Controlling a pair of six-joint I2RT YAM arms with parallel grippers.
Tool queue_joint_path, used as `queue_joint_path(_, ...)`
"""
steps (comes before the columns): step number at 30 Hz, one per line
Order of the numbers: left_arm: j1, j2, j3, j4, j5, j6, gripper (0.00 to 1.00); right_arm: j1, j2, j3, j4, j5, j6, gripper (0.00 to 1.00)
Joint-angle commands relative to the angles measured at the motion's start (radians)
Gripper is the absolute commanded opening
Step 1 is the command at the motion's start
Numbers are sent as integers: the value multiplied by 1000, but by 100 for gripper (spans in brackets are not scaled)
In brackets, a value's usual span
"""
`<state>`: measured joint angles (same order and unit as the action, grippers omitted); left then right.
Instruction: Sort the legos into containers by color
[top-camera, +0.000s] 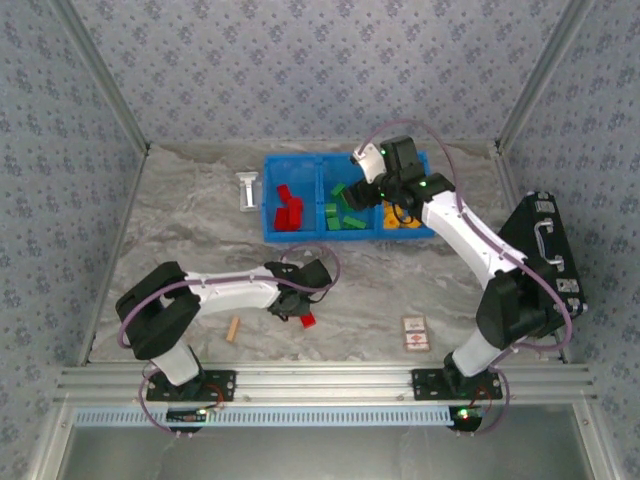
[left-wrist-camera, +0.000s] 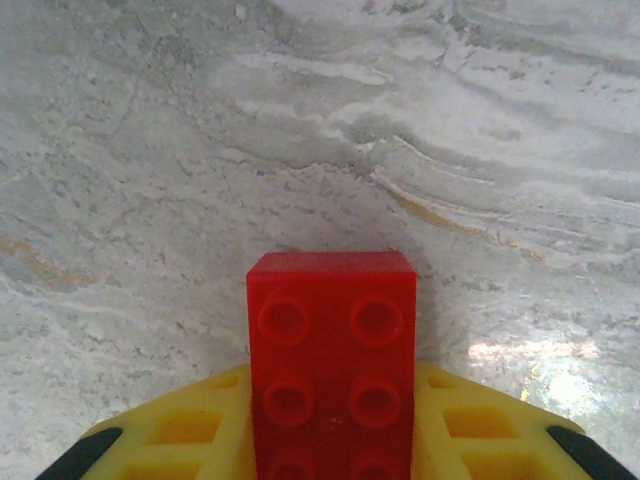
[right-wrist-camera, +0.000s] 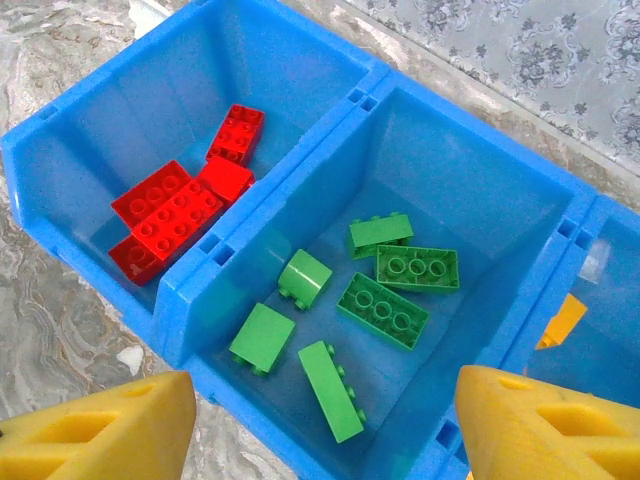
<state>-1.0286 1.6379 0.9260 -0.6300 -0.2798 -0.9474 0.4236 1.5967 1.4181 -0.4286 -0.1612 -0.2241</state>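
Note:
Next, my left gripper rises off the table and moves outward over the container with red legos to release its matching lego, since only reds lie there.
My left gripper (top-camera: 300, 310) (left-wrist-camera: 332, 445) is low over the table near the front, shut on a red lego (left-wrist-camera: 332, 340) (top-camera: 308, 320) that stands out between its yellow fingers (left-wrist-camera: 190, 430). The blue bin (top-camera: 290, 158) sits at the back. Its left container (right-wrist-camera: 150, 90) holds several red legos (right-wrist-camera: 175, 215) (top-camera: 289, 212). The middle container (right-wrist-camera: 470, 150) holds several green legos (right-wrist-camera: 385, 310) (top-camera: 345, 215). A yellow-orange lego (right-wrist-camera: 562, 320) shows in the right one. My right gripper (top-camera: 368, 160) (right-wrist-camera: 325, 430) hangs open above the middle container, with nothing between its fingers.
A tan wooden stick (top-camera: 233, 329) lies near the left arm. A red-and-white card (top-camera: 414, 332) lies at the front right. A black case (top-camera: 545, 250) stands by the right wall. A small white object (top-camera: 247, 190) sits left of the bin.

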Motion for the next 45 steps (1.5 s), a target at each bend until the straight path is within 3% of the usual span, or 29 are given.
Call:
queue_joint_path(1, 19, -56, 91, -108, -53, 43, 26, -9, -34, -6, 4, 25, 16, 71)
queue_joint_path(6, 137, -112, 249, -144, -111, 227, 26, -13, -67, -35, -10, 25, 36, 71)
queue_joint_path(12, 281, -66, 424, -124, -139, 448, 26, -16, -165, -116, -6, -33, 156, 72)
queue_joint_path(18, 364, 107, 578, -65, -91, 554, 27, 11, -323, -217, 46, -151, 299, 73)
queue_joint_path(21, 382, 194, 653, -25, -62, 590, 27, 57, -400, -269, -10, -136, 295, 75)
queue_joint_path(24, 401, 284, 740, -31, -54, 609, 32, 81, -456, -301, -45, -123, 315, 75)
queue_joint_path(28, 418, 350, 802, -33, -42, 622, 48, 99, -514, -309, -109, -94, 341, 76)
queue_joint_path(30, 420, 363, 819, -38, -42, 631, 61, 101, -538, -319, -121, -91, 345, 76)
queue_joint_path(33, 420, 364, 827, -43, -44, 637, 72, 99, -546, -324, -139, -88, 338, 76)
queue_joint_path(38, 399, 230, 704, -27, 6, 638, 71, 99, -537, -320, -143, -97, 316, 76)
queue_joint_path(42, 268, 67, 535, -42, -9, 809, 72, 70, -513, -310, -164, -99, 268, 76)
queue_joint_path(45, 135, 4, 429, -144, -106, 933, 75, 33, -493, -276, -168, -107, 211, 78)
